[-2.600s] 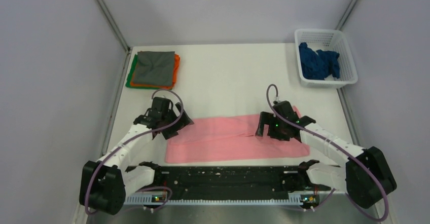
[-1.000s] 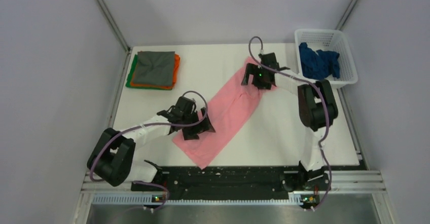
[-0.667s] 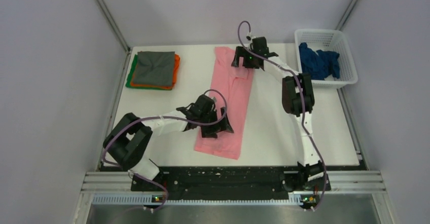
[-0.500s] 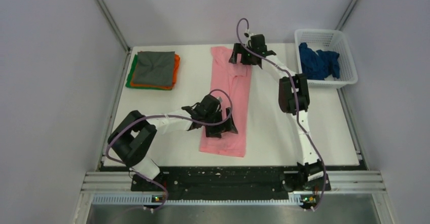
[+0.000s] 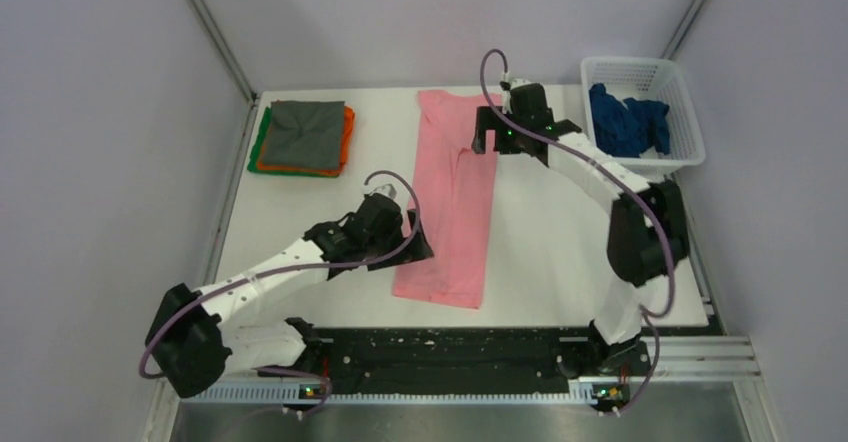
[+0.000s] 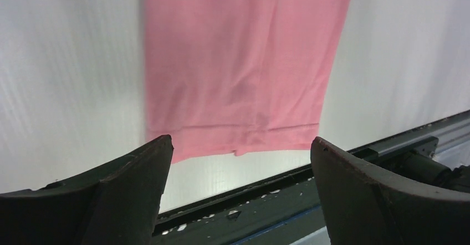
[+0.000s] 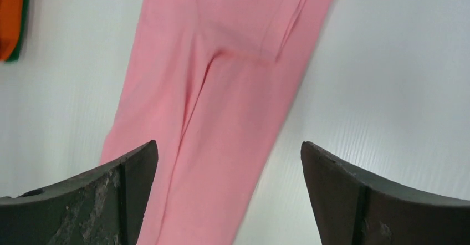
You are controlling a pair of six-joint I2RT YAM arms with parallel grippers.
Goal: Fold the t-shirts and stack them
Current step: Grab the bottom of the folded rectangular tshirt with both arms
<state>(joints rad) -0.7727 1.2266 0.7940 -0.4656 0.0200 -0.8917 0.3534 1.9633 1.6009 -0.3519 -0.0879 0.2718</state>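
My open fingers are farther from the black bar than the t-shirt's hem is, so next I will bring my left gripper down and back toward the bar, onto the t-shirt hem's stack-side corner (image 5: pixel 398 291) (image 6: pixel 172 154).
A light pink t-shirt (image 5: pixel 452 202) lies folded in a long strip from the table's back to its front; it shows in the left wrist view (image 6: pixel 238 67) and the right wrist view (image 7: pixel 221 106). My left gripper (image 5: pixel 408 242) is open and empty beside the strip's left edge near its lower end. My right gripper (image 5: pixel 486 134) is open and empty above the strip's upper right part. A grey t-shirt (image 5: pixel 305 132) tops a folded stack with an orange t-shirt (image 5: pixel 347 132) and a green t-shirt (image 5: pixel 258 147) at the back left. A dark blue t-shirt (image 5: pixel 627 120) lies crumpled in the basket.
A white mesh basket (image 5: pixel 680 97) stands at the back right corner. A black rail (image 5: pixel 440 347) runs along the table's front edge and shows in the left wrist view (image 6: pixel 332 189). Grey walls close in the table's left, back and right sides.
Both grippers have let go of the pink shirt. The left gripper has drawn back left to the strip's edge; the right gripper has pulled back right from the collar end. The shirt lies still.
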